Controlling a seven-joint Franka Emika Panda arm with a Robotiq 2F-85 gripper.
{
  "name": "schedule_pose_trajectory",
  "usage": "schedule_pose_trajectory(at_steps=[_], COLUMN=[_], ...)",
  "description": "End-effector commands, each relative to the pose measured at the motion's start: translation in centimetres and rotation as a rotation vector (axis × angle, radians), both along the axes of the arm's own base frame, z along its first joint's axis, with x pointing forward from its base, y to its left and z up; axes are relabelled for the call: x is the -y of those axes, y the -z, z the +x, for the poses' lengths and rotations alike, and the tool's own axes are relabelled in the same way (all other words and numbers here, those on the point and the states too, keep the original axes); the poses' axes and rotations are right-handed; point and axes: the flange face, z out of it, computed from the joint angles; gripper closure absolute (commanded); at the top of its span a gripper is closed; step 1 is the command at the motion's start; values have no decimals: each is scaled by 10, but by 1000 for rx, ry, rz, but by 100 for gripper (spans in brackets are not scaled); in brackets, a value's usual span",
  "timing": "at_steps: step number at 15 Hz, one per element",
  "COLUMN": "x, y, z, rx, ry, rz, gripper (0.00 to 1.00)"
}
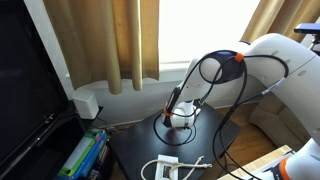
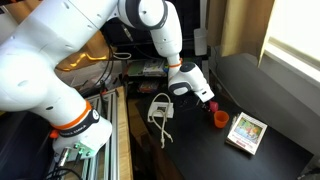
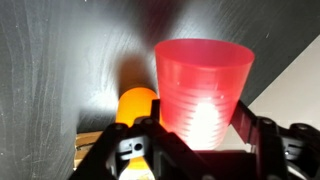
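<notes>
The red cup comes down next, easing slightly away from the orange cup, and my gripper releases it on the bare tabletop beside that cup, an empty spot.
In the wrist view a translucent red plastic cup [image 3: 204, 85] stands between my gripper's [image 3: 198, 130] two black fingers, which press on its lower sides. An orange rounded object [image 3: 135, 106] lies just left of the cup, against the left finger. In both exterior views the gripper [image 2: 210, 104] [image 1: 181, 113] is low over the dark table [image 2: 200, 150], tilted, with the red cup [image 2: 219, 119] at its fingertips. The cup is lifted off the table.
A small book [image 2: 246, 132] lies on the table just beyond the cup. A knotted cream rope on a card lies on the table. A beige sofa [image 2: 250, 75], curtains [image 1: 110, 40] and a monitor [image 1: 25, 80] surround the table.
</notes>
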Motion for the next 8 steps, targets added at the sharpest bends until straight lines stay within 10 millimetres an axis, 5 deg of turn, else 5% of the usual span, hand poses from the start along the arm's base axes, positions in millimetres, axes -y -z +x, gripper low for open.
schedule_pose_trajectory(at_steps=[1,8], x=[1,-10], y=[0,18], z=[0,-8], rx=[1,13], ry=[0,56], rz=[1,-17], gripper=[55,55])
